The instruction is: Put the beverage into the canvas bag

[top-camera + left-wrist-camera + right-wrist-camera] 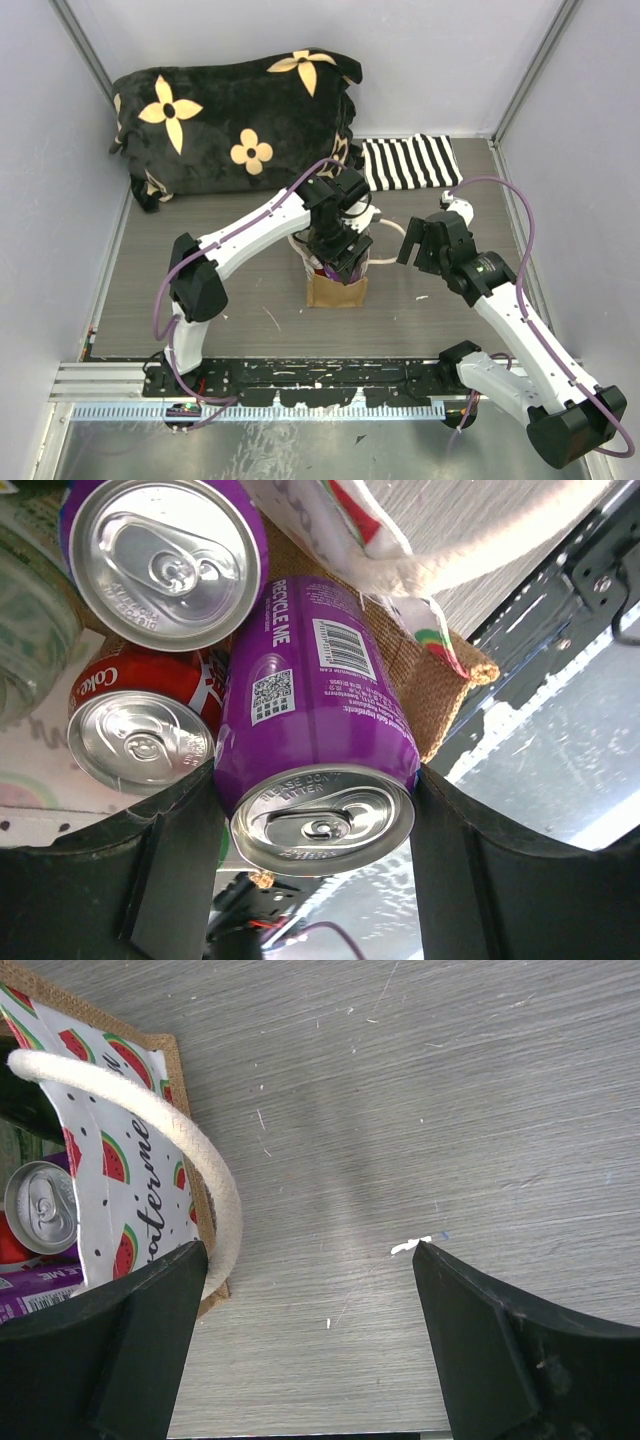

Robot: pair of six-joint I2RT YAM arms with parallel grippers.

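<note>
My left gripper should next lower the purple can into the bag's near corner [359,277] [408,678] beside the standing cans and then let go, because that open corner is below it.
The canvas bag [336,291] stands upright mid-table, tan with cream rope handles and a watermelon-print lining. My left gripper [340,255] is over its mouth, shut on a purple drinks can [310,700] that points down into the bag [440,700]. Another purple can [165,560] and a red Coke can [140,735] stand inside. My right gripper [420,245] is open and empty, just right of the bag. In the right wrist view its left finger is beside the rope handle [190,1140] and the bag's lining [120,1150], and the gripper [310,1250] is above bare table.
A big black plush item with yellow flowers [235,115] lies at the back left. A black-and-white striped cloth [408,162] lies at the back right. Walls close in the sides and back. A metal rail [300,380] runs along the front edge.
</note>
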